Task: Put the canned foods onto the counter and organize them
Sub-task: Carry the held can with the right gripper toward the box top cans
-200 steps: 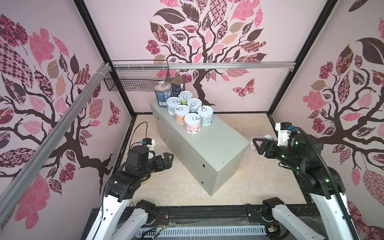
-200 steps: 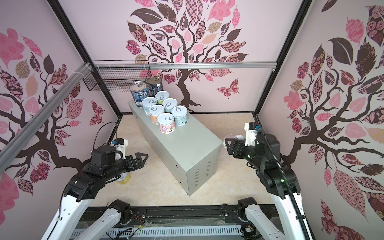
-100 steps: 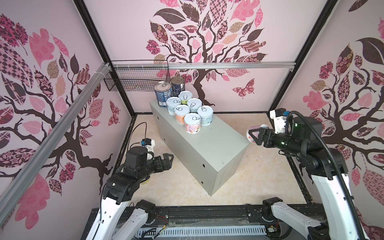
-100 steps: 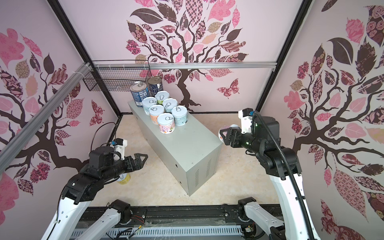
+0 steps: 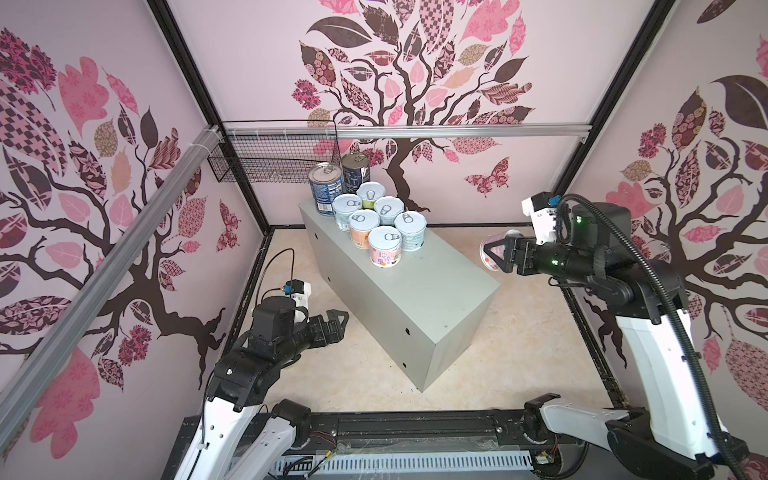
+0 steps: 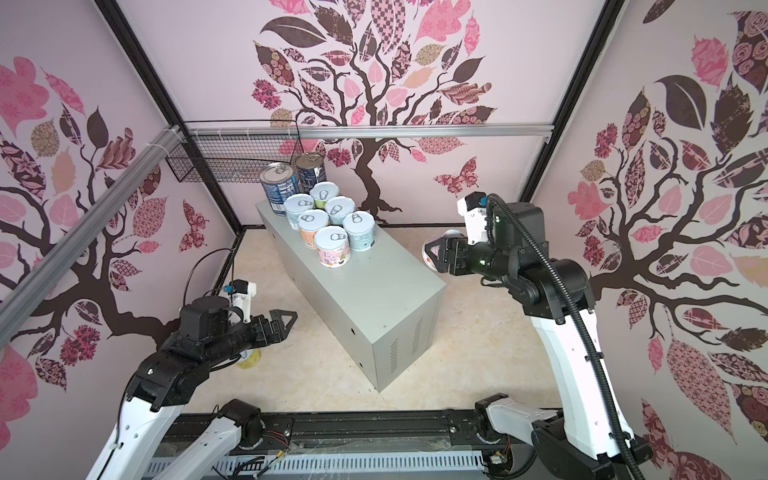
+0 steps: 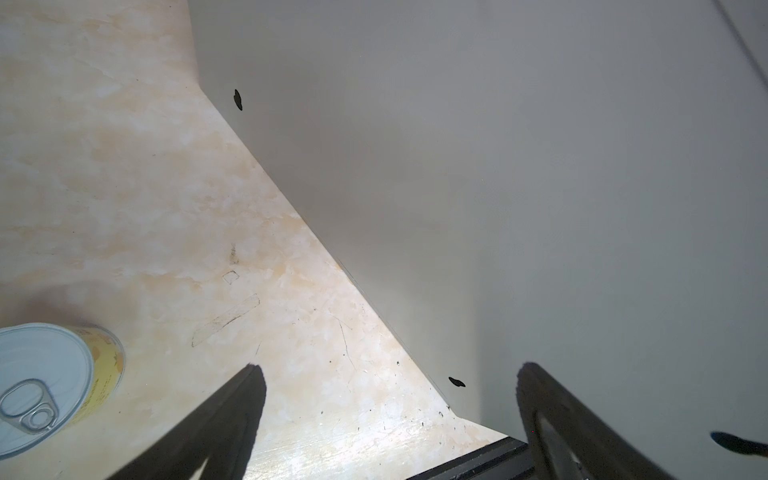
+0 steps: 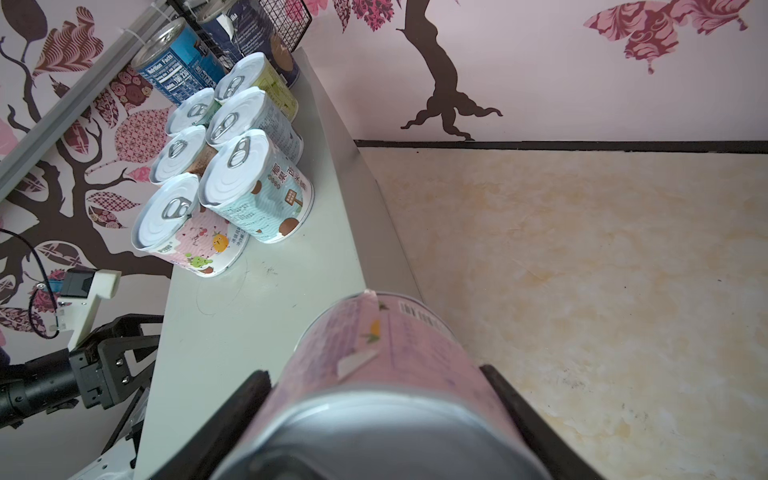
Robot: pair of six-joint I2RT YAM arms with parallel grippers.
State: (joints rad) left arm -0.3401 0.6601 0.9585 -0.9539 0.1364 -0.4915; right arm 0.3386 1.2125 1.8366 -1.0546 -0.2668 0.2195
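I will move my right gripper over the counter and down to release on the bare spot (image 5: pixel 435 261) (image 8: pixel 310 276) beside the nearest light-blue can, which continues the row at the counter's edge.
The counter (image 5: pixel 419 286) is a long grey-green box set diagonally on the floor. At its far end stand two dark-blue cans (image 5: pixel 326 193) and several short white-lidded cans (image 5: pixel 384 245), packed close together. My right gripper (image 5: pixel 494 254) is shut on a pink-labelled can (image 5: pixel 503 237), held tilted in the air just off the counter's right edge; the can (image 8: pixel 374 332) fills the right wrist view between the jaws. My left gripper (image 5: pixel 338 324) stands open and empty, low beside the counter's left side. A yellow can (image 7: pixel 54 382) stands upright on the floor near it.
A black wire basket (image 5: pixel 270 162) hangs on the back-left wall behind the cans. In a top view, the left arm partly hides the yellow can (image 6: pixel 249 359). The counter's near half (image 6: pixel 374 291) holds nothing. Cage walls close in on both sides.
My right arm has risen and carried the pink can left towards the counter's edge. The left arm has barely moved and stays open.
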